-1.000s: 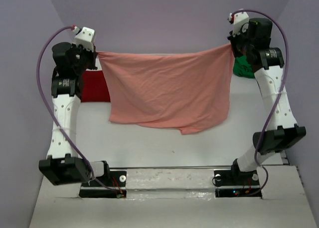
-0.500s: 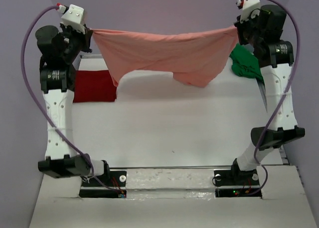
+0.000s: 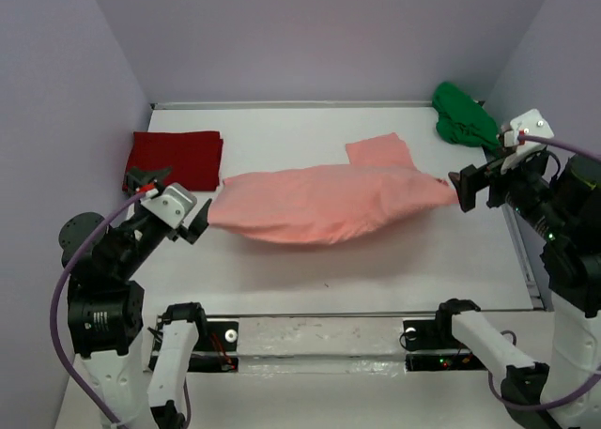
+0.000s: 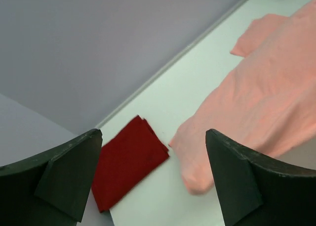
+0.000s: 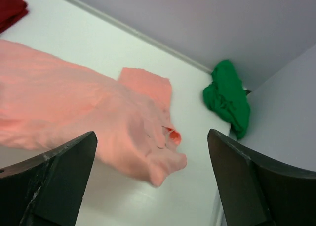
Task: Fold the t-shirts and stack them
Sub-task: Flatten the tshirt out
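Note:
My left gripper isn't holding anything, and the salmon-pink t-shirt's far corner lies outward, beside the deep red t-shirt. Next I need to move my left gripper outward and down to pinch that corner.
The salmon-pink t-shirt (image 3: 319, 204) stretches in a long bunched band across the middle of the table, with one flap (image 3: 376, 152) sticking out behind it. It looks blurred in both wrist views (image 4: 256, 97) (image 5: 74, 97). My left gripper (image 3: 185, 199) stands open just off its left end, holding nothing. My right gripper (image 3: 472, 183) stands open just off its right end, also with nothing in it. The deep red t-shirt (image 3: 176, 159) lies folded at the back left. At the back right the bright green t-shirt (image 3: 465, 114) sits crumpled.
The white table (image 3: 282, 298) is walled in by lilac panels on three sides. A raised rail runs along its right edge (image 3: 526, 260). Both arm bases sit at the near edge.
Both grippers opened and let go of the salmon-pink shirt. The arms came down and toward the near edge, and the shirt dropped from hanging high to a band low over the table.

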`<state>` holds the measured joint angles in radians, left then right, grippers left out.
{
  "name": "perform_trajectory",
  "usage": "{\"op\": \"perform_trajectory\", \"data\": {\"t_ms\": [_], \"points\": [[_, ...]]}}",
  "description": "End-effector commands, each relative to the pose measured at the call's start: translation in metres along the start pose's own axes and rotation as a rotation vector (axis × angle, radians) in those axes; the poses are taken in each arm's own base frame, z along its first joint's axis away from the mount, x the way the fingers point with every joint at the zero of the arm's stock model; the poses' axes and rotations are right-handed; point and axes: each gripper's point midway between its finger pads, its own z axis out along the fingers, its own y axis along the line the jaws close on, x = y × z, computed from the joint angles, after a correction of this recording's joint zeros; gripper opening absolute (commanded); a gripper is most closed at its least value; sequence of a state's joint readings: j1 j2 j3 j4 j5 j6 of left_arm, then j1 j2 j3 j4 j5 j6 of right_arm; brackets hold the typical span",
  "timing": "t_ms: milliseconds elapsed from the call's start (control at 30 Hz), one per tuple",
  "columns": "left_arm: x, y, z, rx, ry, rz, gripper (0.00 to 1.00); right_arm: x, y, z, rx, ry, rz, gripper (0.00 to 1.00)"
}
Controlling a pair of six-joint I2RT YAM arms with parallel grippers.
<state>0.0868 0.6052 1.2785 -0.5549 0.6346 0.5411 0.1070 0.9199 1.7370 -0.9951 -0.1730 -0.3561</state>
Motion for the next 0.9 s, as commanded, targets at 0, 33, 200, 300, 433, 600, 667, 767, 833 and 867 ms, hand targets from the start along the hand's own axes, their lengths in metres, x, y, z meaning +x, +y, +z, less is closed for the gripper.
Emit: {"op": "perform_trajectory", "data": {"t_ms": [0, 33, 200, 300, 433, 600, 667, 767, 833, 867], "points": [[0.024, -0.04, -0.014, 0.164, 0.059, 0.033, 0.99, 0.044, 0.03, -0.009, -0.096, 0.087, 0.085, 1.0], [0.022, -0.042, -0.017, 0.168, 0.06, 0.031, 0.99, 0.047, 0.029, -0.009, -0.083, 0.091, 0.09, 1.0], [-0.003, -0.031, -0.015, 0.169, 0.024, 0.065, 0.98, 0.059, 0.003, 0.011, 0.035, 0.149, 0.083, 1.0], [0.007, -0.021, 0.003, 0.162, 0.042, 0.028, 0.95, 0.063, -0.004, 0.032, 0.049, 0.171, 0.087, 0.91], [0.045, -0.01, 0.046, 0.159, 0.067, -0.092, 0.98, 0.081, 0.013, 0.081, -0.087, 0.246, 0.14, 0.84], [0.111, -0.002, 0.105, 0.194, 0.185, -0.302, 0.98, 0.105, 0.012, 0.142, -0.142, 0.343, 0.166, 0.63], [0.129, 0.002, 0.136, 0.255, 0.22, -0.376, 0.98, 0.128, 0.005, 0.177, -0.128, 0.422, 0.174, 0.45], [0.165, 0.0, 0.173, 0.353, 0.292, -0.484, 0.96, 0.13, -0.009, 0.21, -0.101, 0.456, 0.162, 0.38], [0.18, 0.007, 0.202, 0.392, 0.312, -0.547, 0.95, 0.146, -0.012, 0.241, -0.115, 0.517, 0.174, 0.38], [0.182, 0.009, 0.212, 0.411, 0.309, -0.567, 0.95, 0.154, -0.014, 0.251, -0.114, 0.539, 0.173, 0.39]]}}
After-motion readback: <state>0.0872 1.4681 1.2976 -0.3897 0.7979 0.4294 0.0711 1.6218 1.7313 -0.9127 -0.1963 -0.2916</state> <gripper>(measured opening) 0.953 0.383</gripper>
